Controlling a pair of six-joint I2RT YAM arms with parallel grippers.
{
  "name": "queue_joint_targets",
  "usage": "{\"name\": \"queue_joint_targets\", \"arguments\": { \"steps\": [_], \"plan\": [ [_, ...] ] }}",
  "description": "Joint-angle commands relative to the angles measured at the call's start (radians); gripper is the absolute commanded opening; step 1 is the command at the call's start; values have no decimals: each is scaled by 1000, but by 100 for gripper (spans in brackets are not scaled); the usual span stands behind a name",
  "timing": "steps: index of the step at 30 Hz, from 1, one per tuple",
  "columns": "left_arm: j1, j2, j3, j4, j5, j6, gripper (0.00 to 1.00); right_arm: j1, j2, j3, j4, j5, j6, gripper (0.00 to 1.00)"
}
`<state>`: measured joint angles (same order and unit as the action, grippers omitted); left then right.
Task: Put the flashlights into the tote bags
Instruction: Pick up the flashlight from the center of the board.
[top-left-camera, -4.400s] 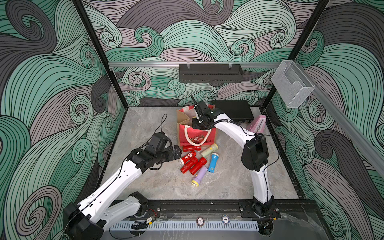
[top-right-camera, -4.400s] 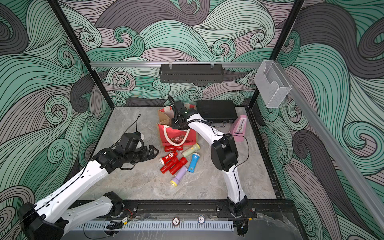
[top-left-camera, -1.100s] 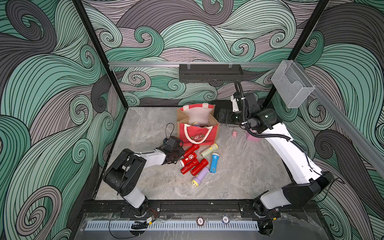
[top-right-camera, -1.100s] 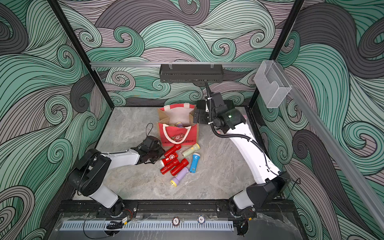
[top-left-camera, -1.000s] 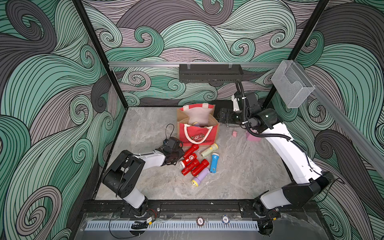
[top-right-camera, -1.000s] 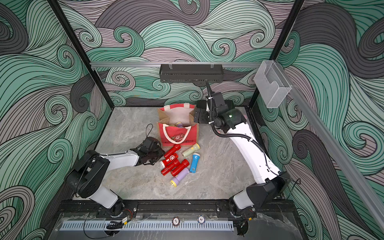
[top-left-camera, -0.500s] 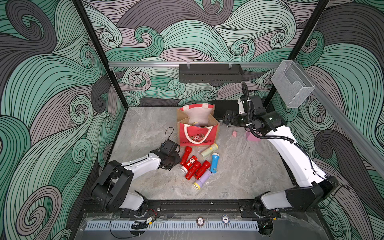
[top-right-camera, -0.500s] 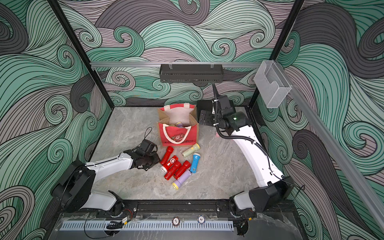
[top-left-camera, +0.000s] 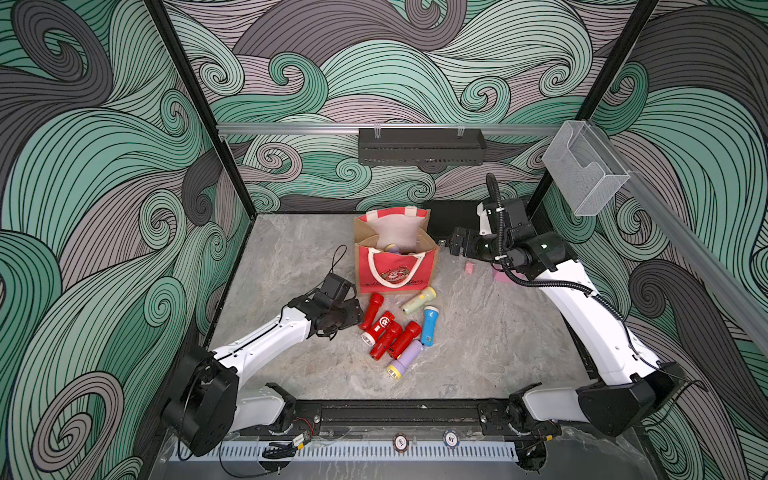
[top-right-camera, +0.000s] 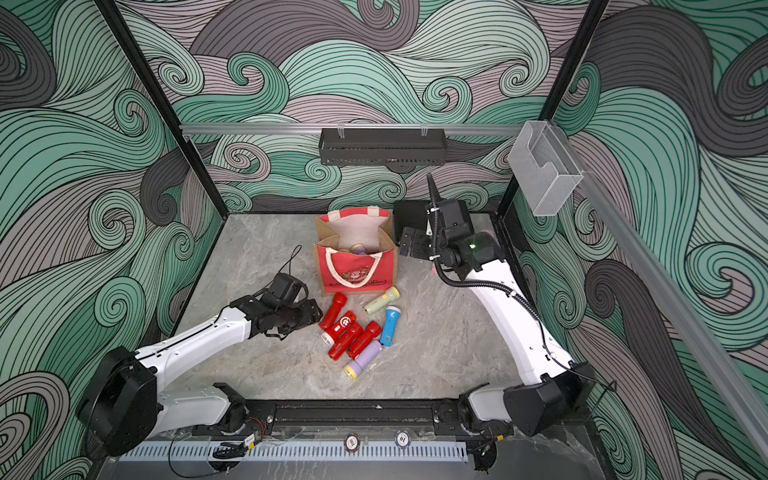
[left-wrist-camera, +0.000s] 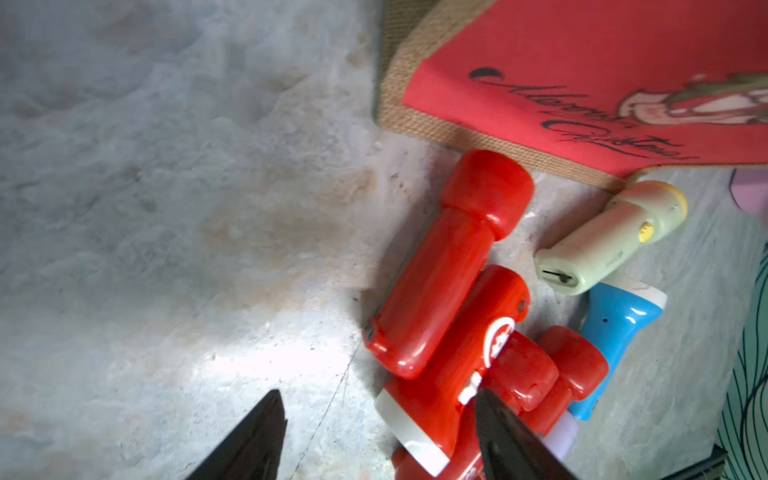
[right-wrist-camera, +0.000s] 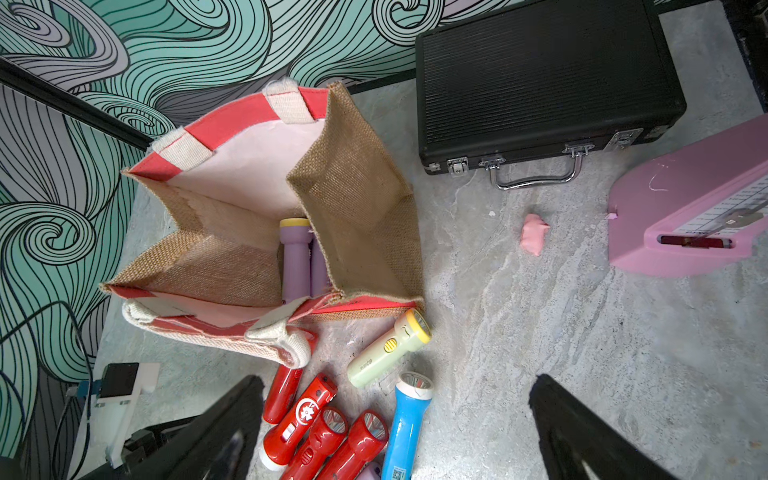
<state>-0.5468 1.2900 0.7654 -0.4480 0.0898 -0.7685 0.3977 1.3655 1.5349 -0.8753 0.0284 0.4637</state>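
My left gripper will next go down and outward to close on the body of the red flashlight nearest the bag, which is below and outward of my fingers.
The red jute tote bag (top-left-camera: 394, 275) stands open at the back centre, with a lilac flashlight (right-wrist-camera: 295, 253) inside. In front of it lies a pile of flashlights: several red ones (top-left-camera: 371, 310), a blue (top-left-camera: 429, 325), a pale green (top-left-camera: 419, 300) and a lilac (top-left-camera: 405, 359). My left gripper (top-left-camera: 356, 313) is raised above the pile's left edge. Its jaws are open and grip nothing (left-wrist-camera: 378, 399), with a white-rimmed red flashlight (left-wrist-camera: 419, 411) lying partly between the tips. My right gripper (top-left-camera: 451, 245) hangs open and empty beside the bag's right side (right-wrist-camera: 397, 380).
A black hard case (right-wrist-camera: 540, 79) lies behind the bag to the right, next to a pink metronome (right-wrist-camera: 698, 199) and a small pink lump (right-wrist-camera: 534, 232). A black shelf (top-left-camera: 419, 145) and a clear holder (top-left-camera: 582, 170) hang on the walls.
My left gripper was wide open and has now come down and closed partway. The leftmost red flashlight has swung more upright and the pile has shifted slightly. The right arm has moved slightly to the right.
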Motion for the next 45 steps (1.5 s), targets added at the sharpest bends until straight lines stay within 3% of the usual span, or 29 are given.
{"name": "queue_joint_targets", "arguments": {
  "steps": [1, 8, 17, 24, 36, 41, 45],
  "plan": [
    [-10, 60, 62, -9, 62, 121, 73, -5, -34, -33, 3, -25, 42, 100],
    [-12, 242, 169, 24, 94, 178, 72, -4, -74, -75, -3, -21, 73, 99],
    [-13, 357, 196, 67, 64, 225, 70, -6, -119, -108, -4, 8, 83, 100],
    [-16, 429, 196, 88, 15, 231, 61, -9, -112, -102, -3, 5, 91, 100],
    [-16, 282, 71, 21, -149, 83, 35, -15, -100, -88, 7, 14, 88, 100],
    [-16, 168, -4, -32, -214, 15, 33, -20, -88, -78, 9, 16, 84, 99],
    [-16, 159, 8, -91, -257, -3, 32, -22, -68, -69, 18, 5, 83, 100]
  ]
}}
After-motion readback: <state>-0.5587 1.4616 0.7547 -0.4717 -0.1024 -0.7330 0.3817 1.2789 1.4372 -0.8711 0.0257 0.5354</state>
